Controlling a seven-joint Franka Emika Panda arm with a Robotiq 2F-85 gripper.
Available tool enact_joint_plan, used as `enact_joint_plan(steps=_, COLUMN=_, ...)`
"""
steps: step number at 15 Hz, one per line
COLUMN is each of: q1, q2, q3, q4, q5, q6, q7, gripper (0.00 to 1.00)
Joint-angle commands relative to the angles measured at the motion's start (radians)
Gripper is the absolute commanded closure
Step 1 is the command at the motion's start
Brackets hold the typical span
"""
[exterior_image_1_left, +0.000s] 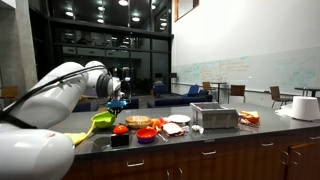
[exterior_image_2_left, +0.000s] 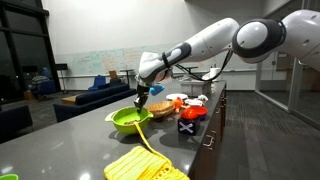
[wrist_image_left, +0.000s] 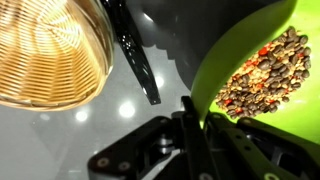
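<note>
My gripper still holds the bowl tilted by its pinched rim. Next I need to ease my gripper slightly lower, toward the dark counter beneath the bowl, then release the bowl.
A lime green bowl (wrist_image_left: 250, 50) holds a mix of dark beans and grains (wrist_image_left: 268, 70). My gripper (wrist_image_left: 198, 125) is shut on the bowl's rim, one finger inside and one outside. In both exterior views the bowl (exterior_image_1_left: 103, 120) (exterior_image_2_left: 128, 119) sits on the dark counter with my gripper (exterior_image_2_left: 141, 103) coming down on its edge. A woven wicker basket (wrist_image_left: 45, 50) lies right next to the bowl, also showing in an exterior view (exterior_image_1_left: 138, 122).
Yellow cloth (exterior_image_2_left: 143, 163) lies at the counter's near end. A red bowl, a white plate (exterior_image_1_left: 178, 119) and an open grey bin (exterior_image_1_left: 214, 116) stand further along the counter. A white paper roll (exterior_image_1_left: 304, 107) sits at the far end. A black utensil (wrist_image_left: 135, 55) lies between basket and bowl.
</note>
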Motion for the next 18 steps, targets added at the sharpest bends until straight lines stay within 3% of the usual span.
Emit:
enact_joint_plan(steps=1, q1=0.021, q2=0.064, q3=-0.022, q4=0.114, q5=-0.023, q6=-0.059, q7=0.039, gripper=0.98)
enact_joint_plan(steps=7, q1=0.028, q2=0.113, q3=-0.044, q4=0.180, q5=-0.017, q6=-0.102, q7=0.055, gripper=0.98)
enact_joint_plan(steps=9, q1=0.031, q2=0.116, q3=-0.047, q4=0.191, q5=-0.018, q6=-0.108, q7=0.060, gripper=0.68)
enact_joint_plan(steps=18, q1=0.030, q2=0.108, q3=-0.055, q4=0.216, q5=-0.010, q6=-0.096, q7=0.081, gripper=0.11)
